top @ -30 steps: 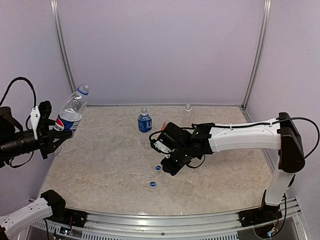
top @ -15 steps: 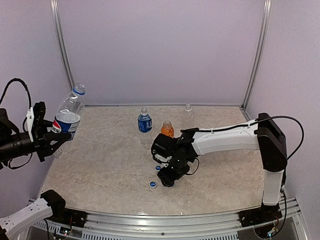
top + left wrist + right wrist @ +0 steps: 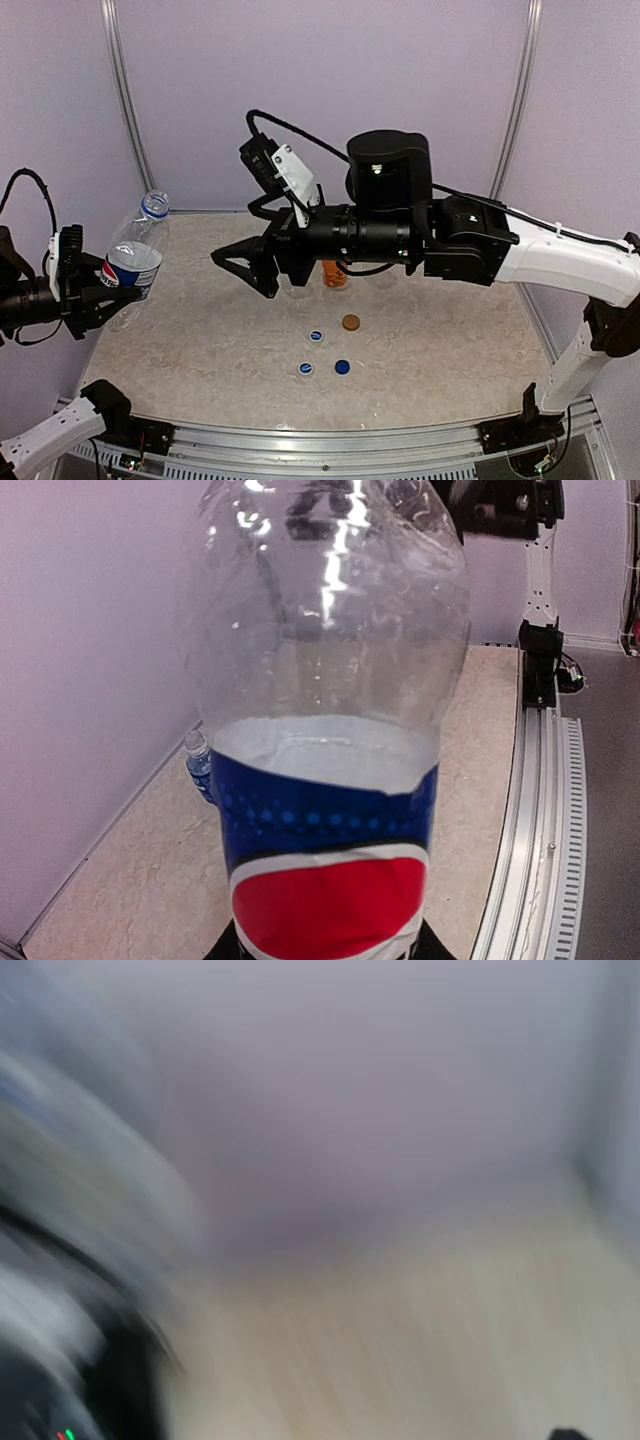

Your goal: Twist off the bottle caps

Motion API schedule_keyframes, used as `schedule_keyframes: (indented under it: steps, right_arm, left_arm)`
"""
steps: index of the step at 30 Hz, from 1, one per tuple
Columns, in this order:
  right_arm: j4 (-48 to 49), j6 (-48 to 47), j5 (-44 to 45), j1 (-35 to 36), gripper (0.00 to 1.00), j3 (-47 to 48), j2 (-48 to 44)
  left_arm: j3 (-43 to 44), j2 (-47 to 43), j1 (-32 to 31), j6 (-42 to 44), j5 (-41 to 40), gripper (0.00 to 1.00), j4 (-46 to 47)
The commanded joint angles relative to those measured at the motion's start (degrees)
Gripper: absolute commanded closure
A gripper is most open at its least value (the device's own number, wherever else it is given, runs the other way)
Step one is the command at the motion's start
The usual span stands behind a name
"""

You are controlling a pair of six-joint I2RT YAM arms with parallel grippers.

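I should reach my right gripper across to the left in the top view and close it around the bottle's blue-ringed neck [image 3: 153,206], which is free above the left gripper.
My left gripper [image 3: 100,290] is shut on a large clear bottle [image 3: 135,262] with a blue and red label [image 3: 330,880], held tilted above the table's left edge. Its blue-ringed neck [image 3: 153,206] points up. My right gripper [image 3: 242,268] hangs high over the table's middle, pointing left, with its jaws open and nothing between them. The short orange bottle [image 3: 336,276] shows partly behind the right arm. A small blue-labelled bottle [image 3: 200,770] stands by the back wall. Three blue caps [image 3: 316,336] [image 3: 305,369] [image 3: 342,367] and a brown one [image 3: 350,322] lie loose on the table. The right wrist view is all blur.
The right arm's thick forearm [image 3: 400,235] stretches across the back of the table and hides what stands behind it. A metal rail [image 3: 330,440] runs along the near edge. Walls close in the left, back and right.
The right arm has risen from the caps and swung up and left, its jaws opening. A blue cap and a brown cap now show where it was. The left gripper has lowered its bottle slightly.
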Motion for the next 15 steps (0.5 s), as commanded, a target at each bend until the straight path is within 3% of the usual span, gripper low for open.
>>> schedule_keyframes:
  steps: [1,5,10,15]
  right_arm:
    - [34.63,-10.41,-12.60,1.69,0.06,-3.93,-0.61]
    - [35.95,-11.22,-14.03,2.36,0.09,4.90,7.12]
    - [31.42,-6.97,-13.71,2.40,0.21,16.60,14.20]
    - [32.04,-3.10,-14.26,2.38,0.26,15.13,15.81]
  left_arm:
    - [0.28,0.26,0.38,1.28,2.33,0.69,-0.43]
    - [0.17,0.49,0.33,1.18,2.72,0.69,0.27]
    - [-0.67,0.46,0.37,0.79,3.30,0.69,1.72]
    - [-0.43,0.80,0.37,0.63,3.26,0.69,2.51]
